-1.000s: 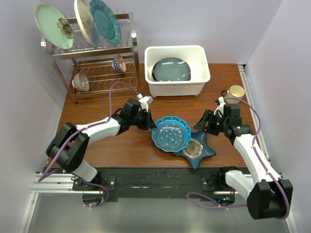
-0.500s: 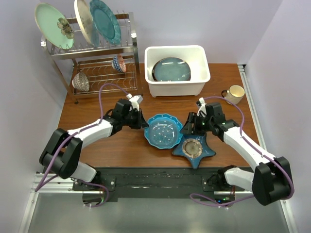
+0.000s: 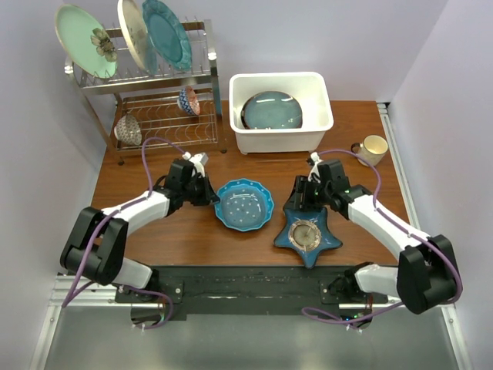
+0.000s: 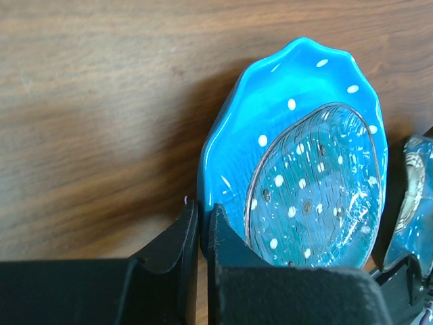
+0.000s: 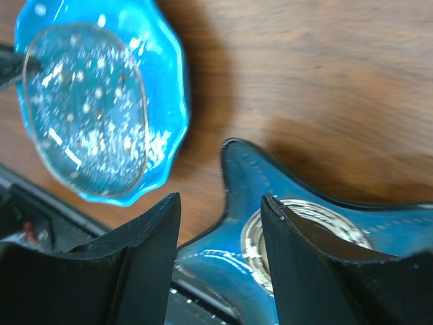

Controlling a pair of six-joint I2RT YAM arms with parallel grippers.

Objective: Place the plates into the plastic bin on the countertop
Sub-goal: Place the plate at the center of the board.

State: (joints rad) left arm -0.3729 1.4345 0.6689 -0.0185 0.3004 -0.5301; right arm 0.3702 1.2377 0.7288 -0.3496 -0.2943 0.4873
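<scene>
The blue scalloped plate's pinched rim [image 3: 216, 202] [image 4: 205, 196] is still held slightly too high over the countertop, so my left gripper should lower it a little next and only then open to let it go.
The blue scalloped white-dotted plate [image 3: 245, 205] is held with its left rim slightly above the countertop [image 3: 347, 123]. My left gripper [image 3: 209, 194] is shut on its left rim. In the left wrist view the fingers [image 4: 203, 210] pinch the plate's edge [image 4: 304, 169]. The dark-blue star-shaped plate [image 3: 306, 231] lies to its right, apart from it. My right gripper [image 3: 302, 196] is open over the star's upper-left arm. In the right wrist view the gripper [image 5: 221, 203] straddles that arm [image 5: 243, 176], with the blue plate [image 5: 95, 101] at upper left. The white plastic bin [image 3: 323, 116] holds one round dark plate [image 3: 271, 110].
A chrome wire rack [image 3: 154, 77] at back left holds a mint flower plate [image 3: 85, 42], a cream plate [image 3: 132, 35] and a teal plate [image 3: 166, 32], with two small bowls [image 3: 129, 129] below. A mug [image 3: 373, 146] stands at the right edge.
My left gripper has pulled the blue scalloped plate leftward off the star plate. My right gripper has moved left and down over the star plate's upper arm.
</scene>
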